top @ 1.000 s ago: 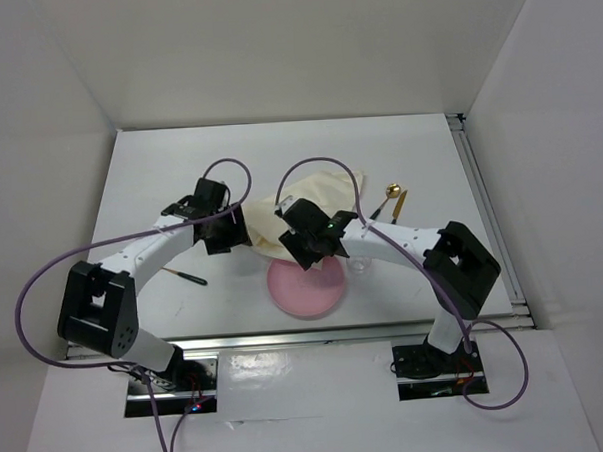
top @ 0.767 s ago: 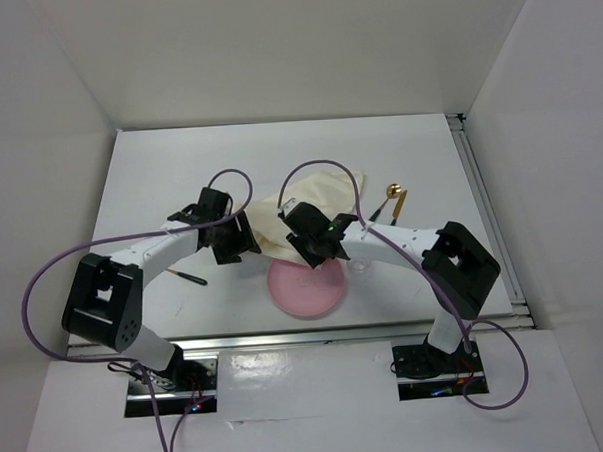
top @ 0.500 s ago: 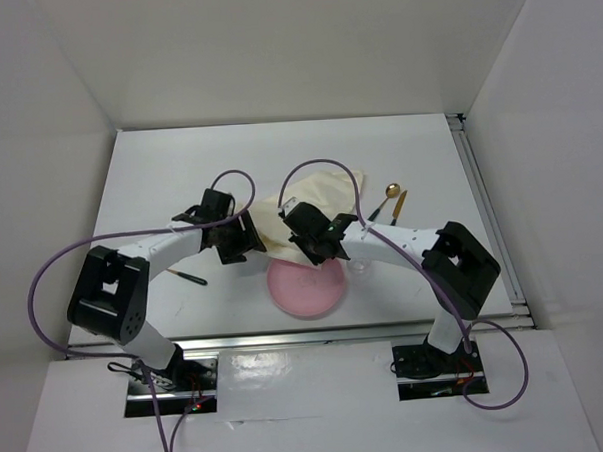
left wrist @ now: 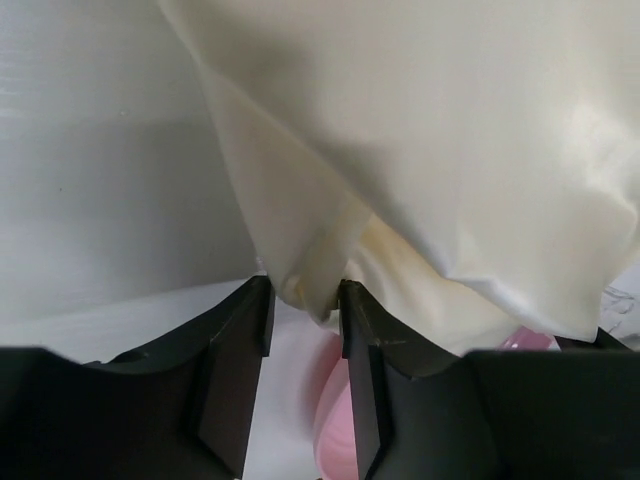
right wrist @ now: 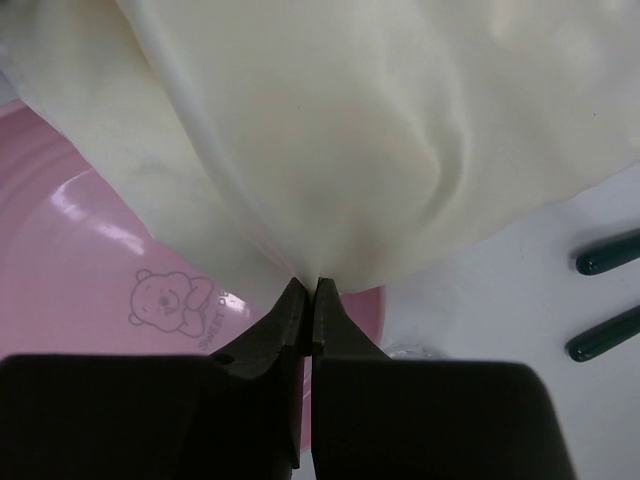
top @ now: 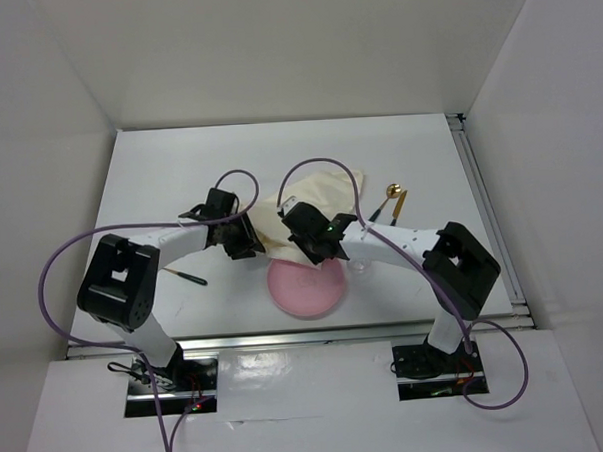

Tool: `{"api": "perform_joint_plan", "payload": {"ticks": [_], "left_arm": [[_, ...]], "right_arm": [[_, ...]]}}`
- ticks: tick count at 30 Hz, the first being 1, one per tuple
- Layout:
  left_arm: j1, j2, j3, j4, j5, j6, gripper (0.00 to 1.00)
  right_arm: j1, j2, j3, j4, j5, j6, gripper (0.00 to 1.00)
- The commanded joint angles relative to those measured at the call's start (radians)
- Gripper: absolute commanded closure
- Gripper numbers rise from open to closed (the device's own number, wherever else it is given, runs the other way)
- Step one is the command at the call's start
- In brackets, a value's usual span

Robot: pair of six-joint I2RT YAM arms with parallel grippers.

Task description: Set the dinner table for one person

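Note:
The right gripper next raises the mat's edge clear of the plate (top: 306,288) it covers, carries it outward and high above the table, toward the side where the gold spoon's bowl lies, and releases.
A cream cloth mat (top: 315,200) lies crumpled on the white dinner table (top: 169,172), its near edge draped over a pink plate (top: 306,288). My right gripper (right wrist: 310,288) is shut on the mat's near edge (right wrist: 330,150), just above the plate (right wrist: 90,300) with its bear print. My left gripper (left wrist: 305,300) is open, and a folded corner of the mat (left wrist: 305,285) hangs between its fingertips. In the top view the left gripper (top: 247,240) and the right gripper (top: 306,250) flank the mat's near side.
A gold spoon (top: 389,193) and a gold knife (top: 401,201) with dark handles (right wrist: 608,252) lie right of the mat. A clear glass (top: 360,264) stands by the plate's right rim. A dark utensil (top: 189,278) lies at the near left.
My left arm has swung right to the mat's near-left corner and its jaws have narrowed around the fold. My right gripper has shut on the mat's edge.

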Motion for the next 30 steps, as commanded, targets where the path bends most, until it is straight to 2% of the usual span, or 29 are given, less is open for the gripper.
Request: {"api": "perform_joint_plan", "payload": {"ticks": [1,4,5,8,9,10,14,19,21,24,30], "left_arm": [[0.002,0.016,0.049,0.041,0.024,-0.012,0.52],[0.002,0.027,0.074,0.041,0.024,-0.012,0.55],[0.002,0.027,0.083,0.032,0.024,-0.012,0.6],[0.002,0.036,0.095,0.006,-0.002,-0.001,0.81],[0.002,0.046,0.127,-0.006,-0.003,0.011,0.97],[0.002,0.047,0.144,-0.02,-0.018,0.029,1.0],[0.002,0.093,0.259,-0.121,-0.084,0.093,1.0],[0.034,0.102,0.446,-0.222,-0.139,0.179,1.0],[0.054,0.112,0.514,-0.253,-0.139,0.204,1.0],[0.073,0.113,0.609,-0.262,-0.139,0.242,1.0],[0.128,0.123,0.741,-0.284,-0.089,0.262,1.0]], "right_arm": [[0.012,-0.053,0.049,0.001,0.035,-0.011,1.0],[0.012,-0.053,0.075,-0.019,0.045,-0.011,1.0],[0.012,-0.053,0.088,-0.019,0.046,-0.011,1.0],[0.012,-0.072,0.098,-0.019,0.055,-0.011,1.0],[0.0,-0.082,0.11,-0.028,0.046,-0.02,1.0],[-0.001,-0.082,0.11,-0.028,0.046,-0.02,1.0],[-0.031,-0.108,0.15,-0.01,0.055,-0.032,1.0],[-0.143,-0.085,0.288,-0.001,0.027,-0.055,1.0],[-0.203,-0.056,0.395,-0.03,-0.011,-0.045,1.0],[-0.261,-0.056,0.467,-0.03,-0.08,-0.035,1.0],[-0.306,-0.033,0.622,-0.03,-0.089,-0.058,1.0]]}}
